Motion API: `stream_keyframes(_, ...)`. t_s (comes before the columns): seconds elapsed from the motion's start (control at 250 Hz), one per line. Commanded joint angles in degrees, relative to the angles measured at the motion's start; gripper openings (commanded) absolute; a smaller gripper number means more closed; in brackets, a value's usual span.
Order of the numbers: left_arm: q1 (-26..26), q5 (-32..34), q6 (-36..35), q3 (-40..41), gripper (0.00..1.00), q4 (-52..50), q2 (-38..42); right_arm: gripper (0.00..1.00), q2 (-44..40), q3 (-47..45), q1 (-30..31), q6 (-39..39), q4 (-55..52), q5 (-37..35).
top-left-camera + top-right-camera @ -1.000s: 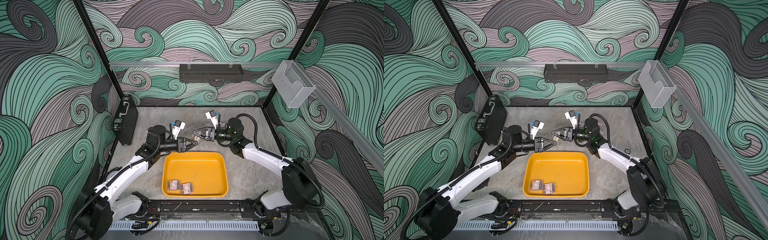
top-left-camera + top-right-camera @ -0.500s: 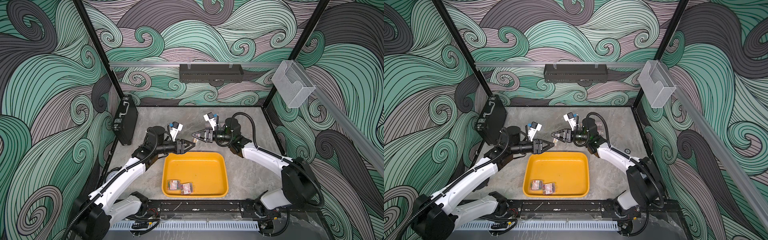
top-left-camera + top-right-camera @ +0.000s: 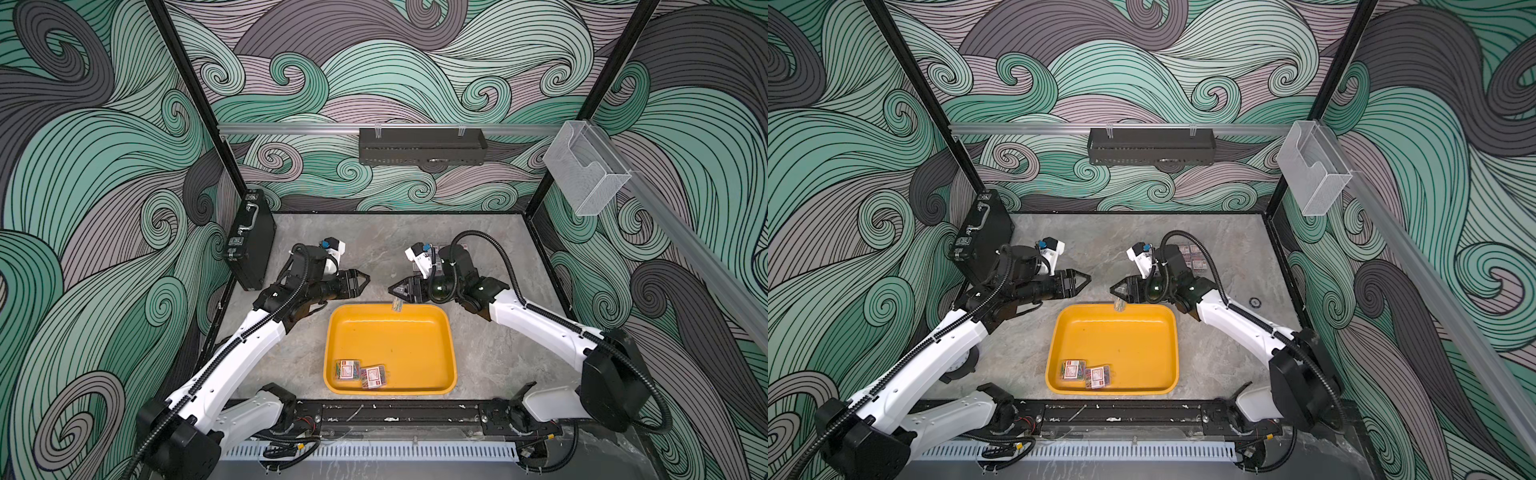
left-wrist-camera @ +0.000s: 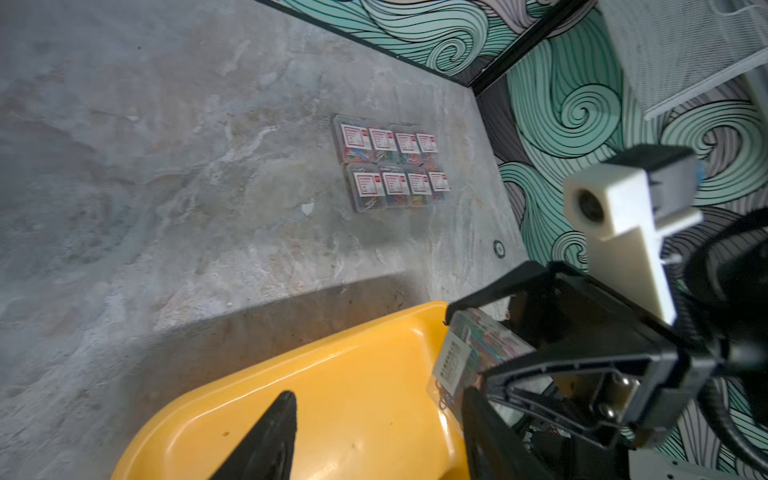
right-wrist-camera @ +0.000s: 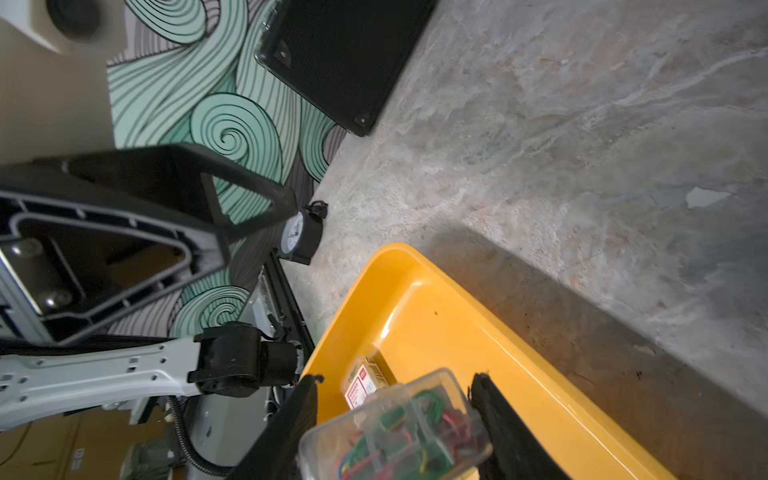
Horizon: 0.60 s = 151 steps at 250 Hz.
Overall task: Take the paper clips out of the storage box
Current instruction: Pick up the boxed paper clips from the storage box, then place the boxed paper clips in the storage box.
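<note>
My right gripper will next draw back and lower to release the paper clips on the tray's bare middle (image 3: 404, 343), as that spot is below and back from it.
The yellow storage box (image 3: 452, 332) lies at the table's front middle, with two clear boxes of paper clips (image 3: 360, 372) in its near left corner. My right gripper (image 3: 395, 294) hovers over the far rim, shut on another box of paper clips (image 5: 399, 428), which hangs tilted between its fingers (image 5: 498, 424). My left gripper (image 3: 366, 279) faces it from the left, open and empty; the storage box (image 4: 340, 399) shows between its fingers (image 4: 274, 436). Several more paper clip boxes (image 4: 392, 166) sit in two neat rows on the table at the back right, partly hidden behind the right arm in both top views.
A black briefcase (image 3: 249, 241) leans at the left wall. A black shelf (image 3: 422, 145) hangs on the back wall and a mesh holder (image 3: 586, 166) on the right wall. A small dark ring (image 3: 1254, 302) lies right of the right arm.
My left gripper opened, let go of the paper clip box and drew back to the left. The right gripper kept the box and moved down toward the storage box.
</note>
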<state>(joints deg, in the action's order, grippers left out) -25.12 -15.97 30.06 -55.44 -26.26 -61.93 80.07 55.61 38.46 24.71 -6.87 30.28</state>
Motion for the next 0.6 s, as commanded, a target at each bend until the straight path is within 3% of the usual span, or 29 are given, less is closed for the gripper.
stream_keyframes(0.0, 0.58, 4.88, -0.54, -2.29, 0.62, -4.83, -0.98, 0.42, -1.37, 1.95, 2.79, -5.90, -11.68, -9.99)
stream_keyframes(0.268, 0.96, 4.89, -0.26, -1.98, 0.62, -4.91, 0.10, 0.41, 1.93, 3.34, 10.91, -6.66, -20.94, -23.82)
stream_keyframes(0.599, 1.22, 5.12, -0.35, -0.96, 0.62, -5.73, 1.27, 0.40, 14.84, 8.58, 18.74, -1.89, -25.67, -35.50)
